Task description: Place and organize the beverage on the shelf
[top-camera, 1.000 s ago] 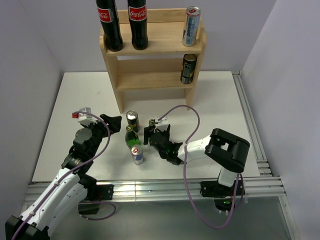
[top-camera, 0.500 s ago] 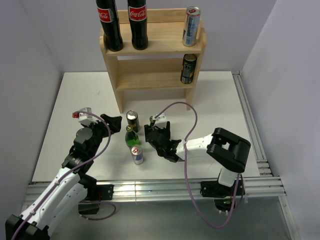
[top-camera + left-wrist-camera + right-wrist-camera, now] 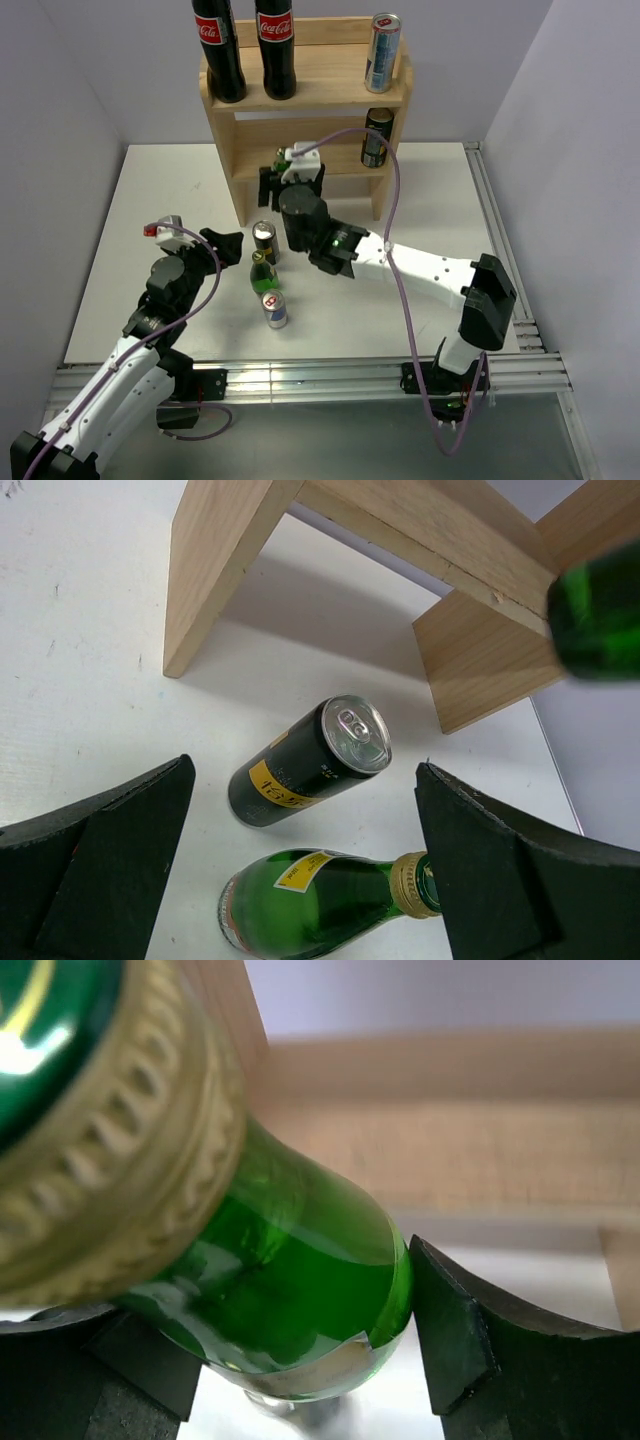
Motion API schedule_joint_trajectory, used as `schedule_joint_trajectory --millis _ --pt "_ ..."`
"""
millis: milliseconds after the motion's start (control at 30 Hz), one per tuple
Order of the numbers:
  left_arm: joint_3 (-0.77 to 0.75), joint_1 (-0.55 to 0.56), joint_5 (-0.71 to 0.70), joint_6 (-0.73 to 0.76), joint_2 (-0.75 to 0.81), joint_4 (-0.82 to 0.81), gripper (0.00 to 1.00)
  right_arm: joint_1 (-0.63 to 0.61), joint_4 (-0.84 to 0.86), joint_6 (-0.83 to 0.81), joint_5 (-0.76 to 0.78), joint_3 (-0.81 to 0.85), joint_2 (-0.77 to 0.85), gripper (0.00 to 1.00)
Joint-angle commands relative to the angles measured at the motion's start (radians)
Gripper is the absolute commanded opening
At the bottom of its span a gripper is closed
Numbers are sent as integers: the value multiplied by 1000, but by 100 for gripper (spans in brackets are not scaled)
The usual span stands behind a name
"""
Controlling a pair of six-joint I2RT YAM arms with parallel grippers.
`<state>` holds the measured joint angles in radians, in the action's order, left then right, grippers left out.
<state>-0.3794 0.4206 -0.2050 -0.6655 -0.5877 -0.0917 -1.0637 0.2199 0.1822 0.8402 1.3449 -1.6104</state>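
I will next move the green bottle in my right gripper outward onto the lower level's empty end (image 3: 247,160) (image 3: 310,1078) and let go of it, because the black can is at the opposite end of that level.
The light wood shelf (image 3: 300,95) stands at the back with two cola bottles (image 3: 245,45) and a silver can (image 3: 382,52) on its top tier and a black can (image 3: 376,137) on its lower tier. My right gripper (image 3: 282,175) is shut on a green bottle (image 3: 279,156) in front of the lower tier's left part. In the right wrist view the bottle (image 3: 300,1290) fills the space between the fingers (image 3: 470,1345). My left gripper (image 3: 232,250) is open and empty beside a black can (image 3: 264,240) and a second green bottle (image 3: 263,273).
A small silver can (image 3: 274,309) stands on the white table (image 3: 430,200) near the second green bottle. In the left wrist view the black can (image 3: 305,763) and the green bottle (image 3: 320,900) stand between the fingers, before the shelf's side panel (image 3: 215,570).
My right arm has carried the green bottle up from the table beside the cans and away to the front of the shelf's lower tier. The left arm has not moved.
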Motion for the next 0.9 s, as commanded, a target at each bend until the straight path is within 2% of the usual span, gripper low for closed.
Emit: schedule_joint_trajectory --millis 0,233,367,867 --pt "2 3 -13 21 20 -19 99 59 26 -64 -27 192 -46 0" --pt "2 3 -17 24 35 -8 99 120 -131 -52 -107 547 -265 0" --pt "0 3 -17 24 39 -6 99 128 -172 -35 -122 643 -338 0" --pt "2 4 -5 23 45 -6 99 130 -139 7 -130 671 -404 0"
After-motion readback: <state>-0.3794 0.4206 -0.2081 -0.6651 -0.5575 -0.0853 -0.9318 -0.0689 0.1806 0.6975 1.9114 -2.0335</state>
